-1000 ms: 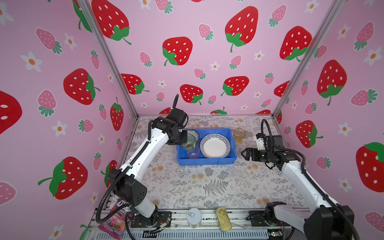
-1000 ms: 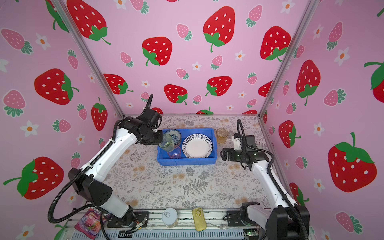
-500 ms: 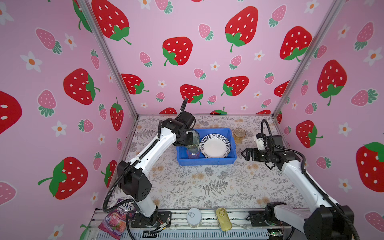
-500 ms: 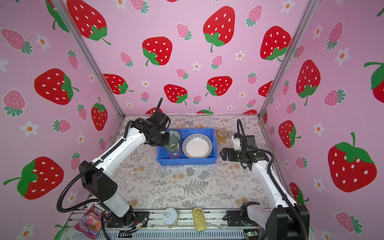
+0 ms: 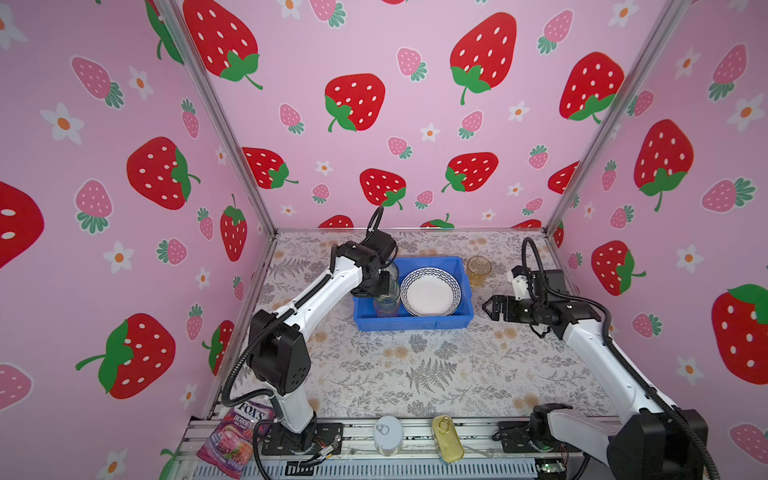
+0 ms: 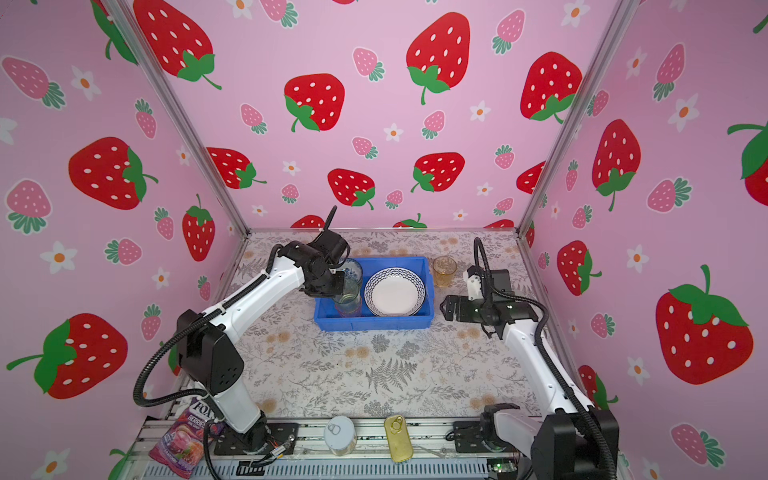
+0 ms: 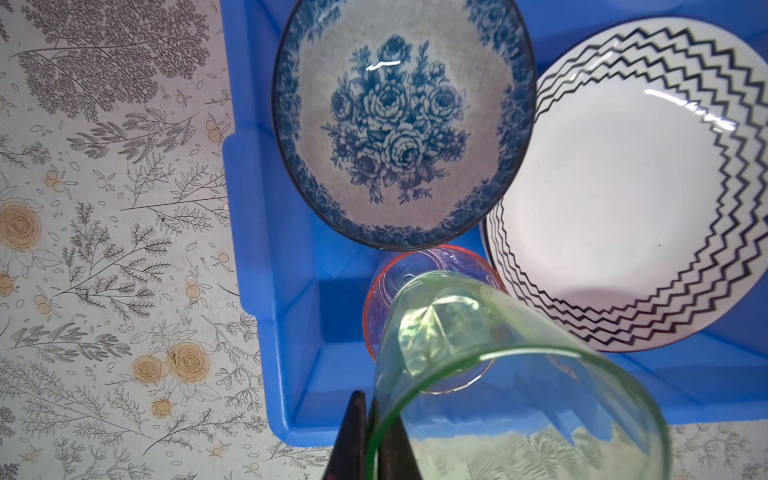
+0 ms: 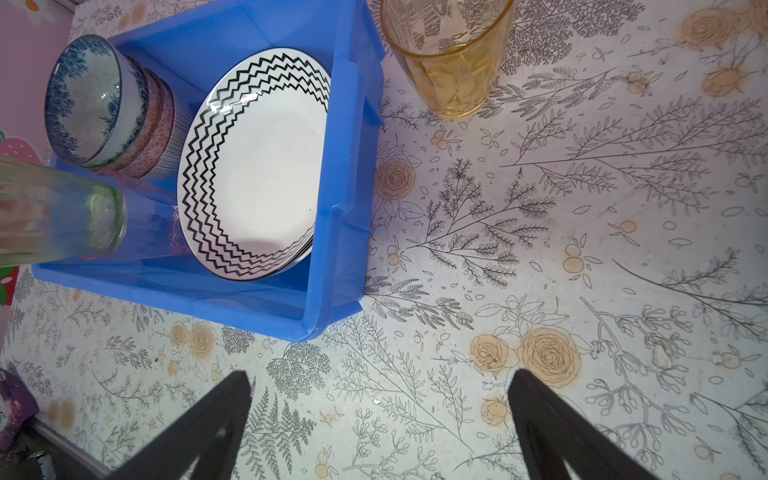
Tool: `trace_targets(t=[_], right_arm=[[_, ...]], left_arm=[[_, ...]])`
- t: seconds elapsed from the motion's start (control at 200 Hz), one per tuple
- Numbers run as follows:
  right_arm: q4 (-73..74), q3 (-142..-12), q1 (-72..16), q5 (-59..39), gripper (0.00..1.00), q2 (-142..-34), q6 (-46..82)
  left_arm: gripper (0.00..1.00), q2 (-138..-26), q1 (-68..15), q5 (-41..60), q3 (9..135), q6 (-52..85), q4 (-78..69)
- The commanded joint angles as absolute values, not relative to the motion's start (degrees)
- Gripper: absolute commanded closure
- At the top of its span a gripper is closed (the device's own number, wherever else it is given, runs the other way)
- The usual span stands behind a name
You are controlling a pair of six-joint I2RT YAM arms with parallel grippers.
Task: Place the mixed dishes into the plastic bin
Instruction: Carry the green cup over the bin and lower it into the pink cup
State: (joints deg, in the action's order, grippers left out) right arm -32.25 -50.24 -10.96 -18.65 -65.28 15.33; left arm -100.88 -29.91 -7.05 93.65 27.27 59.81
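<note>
I will lower my left gripper to nest the green tumbler inside, as its base already hangs over the pink tumbler's opening (image 5: 387,307) (image 7: 430,318), and then let go of the green tumbler's rim.
The blue plastic bin (image 5: 411,322) (image 6: 374,322) holds a zigzag-rimmed white plate (image 5: 430,291) (image 7: 623,187), a stack of patterned bowls (image 8: 87,99) topped by a blue-floral bowl (image 7: 399,124), and a pink tumbler (image 7: 390,299). My left gripper (image 5: 384,286) (image 7: 368,405) is shut on the rim of a green tumbler (image 5: 386,301) (image 7: 498,374), whose base is over the pink tumbler's mouth in the bin's near-left corner. An amber tumbler (image 5: 478,268) (image 8: 449,58) stands on the table beside the bin's far-right corner. My right gripper (image 5: 490,305) (image 8: 379,376) hangs open and empty, right of the bin.
On the front rail lie a silver round tin (image 5: 387,434), a gold oval tin (image 5: 446,444) and a purple candy bag (image 5: 235,434). Strawberry-print walls close in the floral table on three sides.
My left arm has carried the green tumbler nearer and lower, from above the bowls to over the pink tumbler. The right arm has stayed still.
</note>
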Motion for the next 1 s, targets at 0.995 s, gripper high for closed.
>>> trace_targets(t=[0.995], right_arm=[[-32.7,-51.3,-10.4,-19.2,0.01,-67.0,14.5]], left_arm=[[0.88,-101.8,-30.2,-4.6,87.7,29.6,55.2]])
